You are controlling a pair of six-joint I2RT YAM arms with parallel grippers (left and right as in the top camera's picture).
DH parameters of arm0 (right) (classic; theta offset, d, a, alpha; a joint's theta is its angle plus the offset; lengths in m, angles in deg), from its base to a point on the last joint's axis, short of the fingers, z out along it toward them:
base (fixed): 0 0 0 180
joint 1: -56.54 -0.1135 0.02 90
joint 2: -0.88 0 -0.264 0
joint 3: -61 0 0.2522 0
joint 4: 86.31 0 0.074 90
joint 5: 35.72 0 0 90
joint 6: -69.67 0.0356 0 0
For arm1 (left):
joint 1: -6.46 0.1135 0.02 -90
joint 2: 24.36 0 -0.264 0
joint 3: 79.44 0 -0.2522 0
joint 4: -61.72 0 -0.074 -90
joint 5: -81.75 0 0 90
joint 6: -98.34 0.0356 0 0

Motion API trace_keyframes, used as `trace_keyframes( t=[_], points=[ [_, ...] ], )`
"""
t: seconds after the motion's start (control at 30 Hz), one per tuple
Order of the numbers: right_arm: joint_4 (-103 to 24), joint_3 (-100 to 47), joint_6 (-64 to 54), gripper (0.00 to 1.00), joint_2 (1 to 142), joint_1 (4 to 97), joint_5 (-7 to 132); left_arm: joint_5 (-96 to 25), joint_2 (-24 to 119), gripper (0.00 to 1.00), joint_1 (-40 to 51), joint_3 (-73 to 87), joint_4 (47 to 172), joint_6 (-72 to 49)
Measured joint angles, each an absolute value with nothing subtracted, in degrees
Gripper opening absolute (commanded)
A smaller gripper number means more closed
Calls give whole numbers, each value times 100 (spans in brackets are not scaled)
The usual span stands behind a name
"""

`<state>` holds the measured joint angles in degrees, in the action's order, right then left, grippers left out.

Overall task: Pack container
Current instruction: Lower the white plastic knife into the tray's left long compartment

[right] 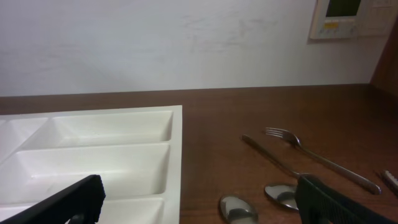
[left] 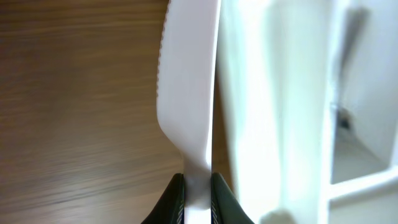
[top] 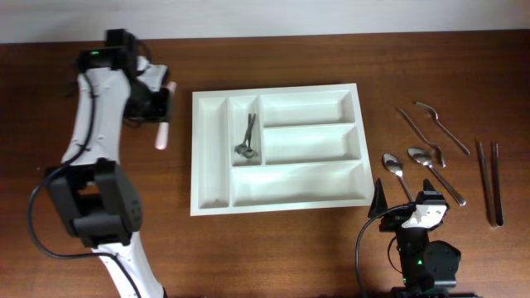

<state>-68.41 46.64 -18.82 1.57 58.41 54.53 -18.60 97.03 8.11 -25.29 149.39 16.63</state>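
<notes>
The robot should first move its left gripper to the right in the overhead view, to lower the white plastic knife into the empty first narrow section of the container.
The container, a large white five-compartment tray, lies mid-table. Small metal cutlery lies in its second narrow compartment. My left gripper is just left of the tray's far left corner, shut on a white plastic knife. In the left wrist view the jaws pinch the knife by its handle, with the tray wall close on the right. My right gripper is open and empty, near the front edge right of the tray. Its fingers frame the tray and two spoons.
Right of the tray lie two spoons, a fork, another long utensil and two long thin metal pieces. The right wrist view shows the spoons and a fork.
</notes>
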Motion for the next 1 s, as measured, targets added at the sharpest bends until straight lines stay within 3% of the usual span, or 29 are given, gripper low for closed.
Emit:
trace_keyframes(
  t=[0.37,0.73,0.83,0.93,1.0],
  points=[
    [-6838,4664,-1884,99,157,5841,5453,-2007,9703,2,-381,-2529,14976,730],
    [-6838,4664,-1882,99,157,5841,5453,-1723,9703,2,-472,-2215,14790,-109],
    [-6838,4664,-1884,99,157,5841,5453,-1679,9705,42,-472,-1913,14738,-203],
    [-6838,4664,-1882,99,157,5841,5453,-1653,9705,61,-472,-1784,14663,-221],
    [-6838,4664,-1884,99,157,5841,5453,-1637,9705,67,-472,-1775,14615,-262]
  ],
)
